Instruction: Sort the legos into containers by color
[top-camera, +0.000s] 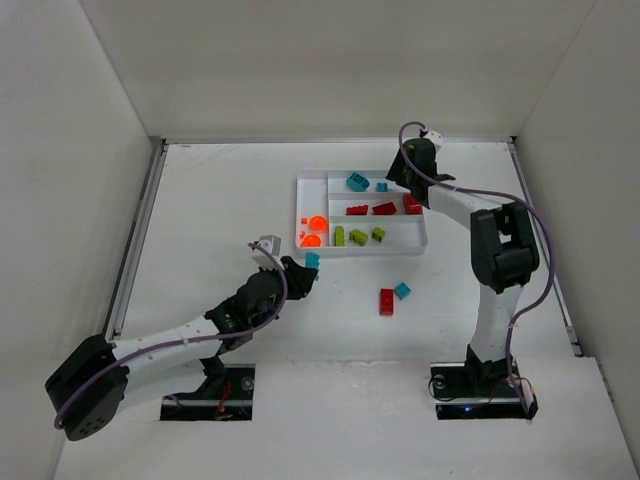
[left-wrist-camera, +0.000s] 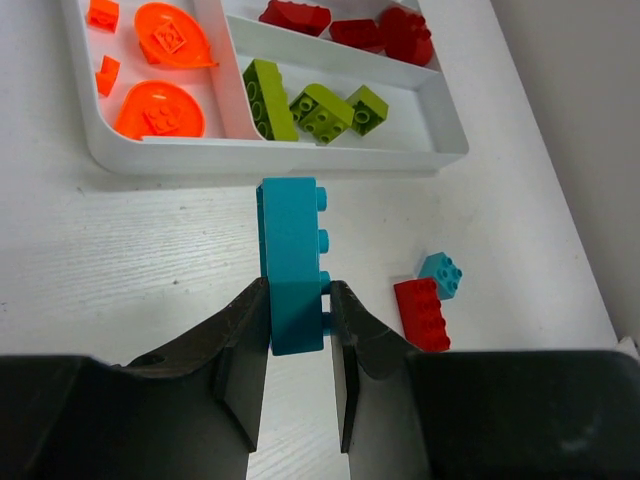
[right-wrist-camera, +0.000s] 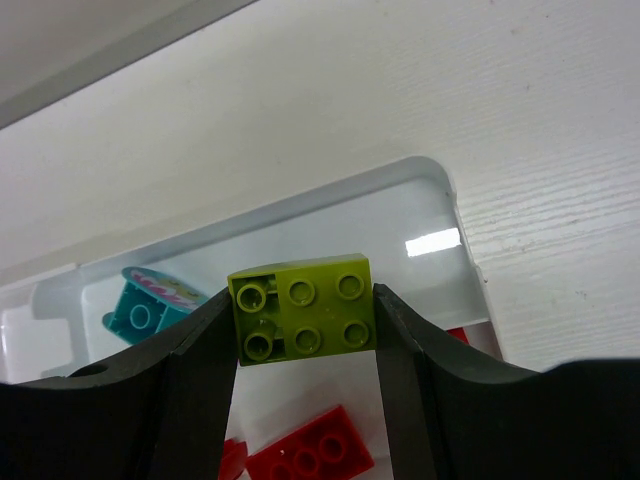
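The near slot has lime green bricks in it, so my right gripper should next move back past the red bricks, over the near slot's empty end (top-camera: 399, 236), and let go of the brick.
The white tray (top-camera: 405, 239) holds orange pieces (top-camera: 313, 232) in its narrow side section, teal bricks (top-camera: 357, 182) in the far slot, red bricks (top-camera: 384, 209) in the middle slot and lime green bricks (top-camera: 358, 237) in the near slot. My left gripper (left-wrist-camera: 298, 320) is shut on a long teal brick (left-wrist-camera: 292, 262), held just in front of the tray's near wall (left-wrist-camera: 260, 155). My right gripper (right-wrist-camera: 305, 325) is shut on a lime green brick (right-wrist-camera: 305, 308), above the right end of the tray's far slots (right-wrist-camera: 440, 200). A red brick (top-camera: 386, 301) and a small teal brick (top-camera: 402, 290) lie loose on the table.
The loose red brick (left-wrist-camera: 422, 314) and teal brick (left-wrist-camera: 440, 275) lie to the right of my left gripper (top-camera: 305, 266). My right arm (top-camera: 500, 250) reaches over the table's right side to the tray. White walls enclose the table on three sides.
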